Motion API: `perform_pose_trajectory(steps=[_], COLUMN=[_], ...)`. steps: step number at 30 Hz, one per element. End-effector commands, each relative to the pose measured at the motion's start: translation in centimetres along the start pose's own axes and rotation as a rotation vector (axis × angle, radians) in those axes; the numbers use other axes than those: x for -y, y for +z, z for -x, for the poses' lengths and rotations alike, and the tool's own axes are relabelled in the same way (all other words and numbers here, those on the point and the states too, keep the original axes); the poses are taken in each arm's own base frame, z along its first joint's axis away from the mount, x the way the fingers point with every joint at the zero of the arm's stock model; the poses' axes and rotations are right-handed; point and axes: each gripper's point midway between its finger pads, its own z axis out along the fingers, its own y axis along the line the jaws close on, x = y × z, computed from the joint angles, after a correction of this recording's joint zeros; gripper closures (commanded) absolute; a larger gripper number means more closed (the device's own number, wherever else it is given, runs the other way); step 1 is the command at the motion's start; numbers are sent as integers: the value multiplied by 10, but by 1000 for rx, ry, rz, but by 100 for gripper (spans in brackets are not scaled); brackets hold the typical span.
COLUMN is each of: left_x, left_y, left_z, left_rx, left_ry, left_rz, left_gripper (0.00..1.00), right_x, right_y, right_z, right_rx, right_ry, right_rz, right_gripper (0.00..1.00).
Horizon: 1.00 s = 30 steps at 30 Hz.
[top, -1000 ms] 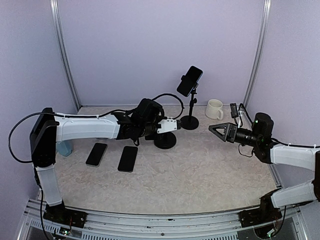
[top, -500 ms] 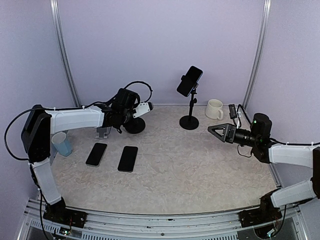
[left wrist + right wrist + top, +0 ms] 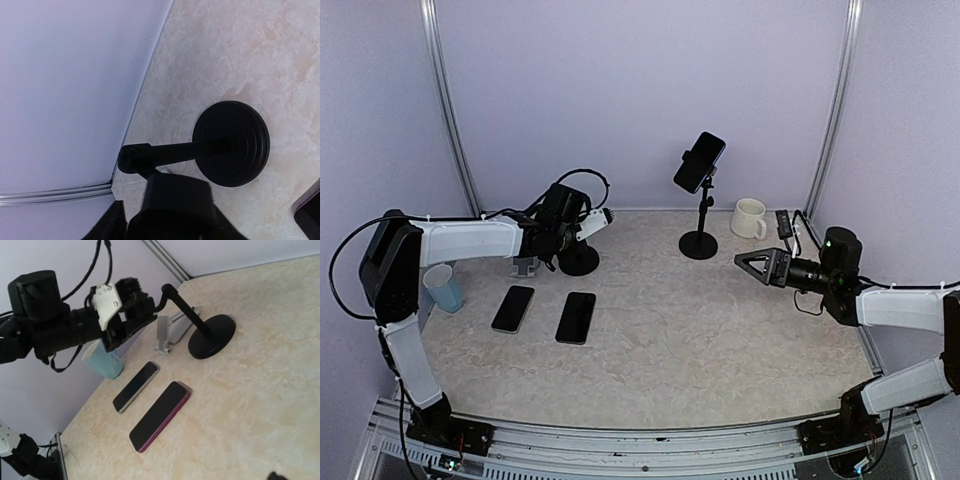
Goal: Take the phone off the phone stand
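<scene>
I need to move my right gripper up and outward next, onto the phone's edge by the mug, because the phone is clamped high, above and outward of my gripper.
A dark phone [image 3: 700, 162] is clamped at the top of a black phone stand [image 3: 699, 243] at the back middle of the table. No gripper touches it. My left gripper [image 3: 603, 217] is far to its left, around the head of a second, empty black stand [image 3: 231, 144] whose round base rests on the table. In the left wrist view a thin light gap shows between one finger and that head, so the grip is unclear. My right gripper [image 3: 740, 261] hovers open and empty to the right of the phone stand, pointing left.
Two phones [image 3: 513, 308] [image 3: 576, 317] lie flat at front left, the second one [image 3: 159, 415] with a magenta edge. A blue cup [image 3: 444, 288] and a small silver stand [image 3: 526, 266] sit at far left. A white mug [image 3: 749, 218] stands at back right.
My left arm has swung the empty black stand from the table's middle to the back left, where its base now rests. The right arm has hardly moved.
</scene>
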Motion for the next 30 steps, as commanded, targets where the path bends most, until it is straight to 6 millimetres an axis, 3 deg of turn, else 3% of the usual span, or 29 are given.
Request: perform_pose_trajectory(steps=[1, 5, 6, 17, 30], left_x=[-39, -39, -37, -16, -30], left_y=[-22, -39, -44, -109, -171], left_z=[11, 19, 22, 39, 73], left_rx=[45, 94, 107, 276, 488], left_ry=[-122, -162, -166, -295, -547], left_rz=[78, 26, 11, -127, -141], left_gripper=[39, 5, 2, 1, 1], right_x=[-4, -3, -2, 16, 45], right_y=[1, 3, 3, 24, 76], right_z=[15, 19, 20, 57, 156], right_rx=[23, 25, 26, 59, 134], right_ry=[-25, -30, -30, -33, -85], right_rz=[16, 2, -2, -65, -154], right_gripper=[7, 6, 6, 5, 9])
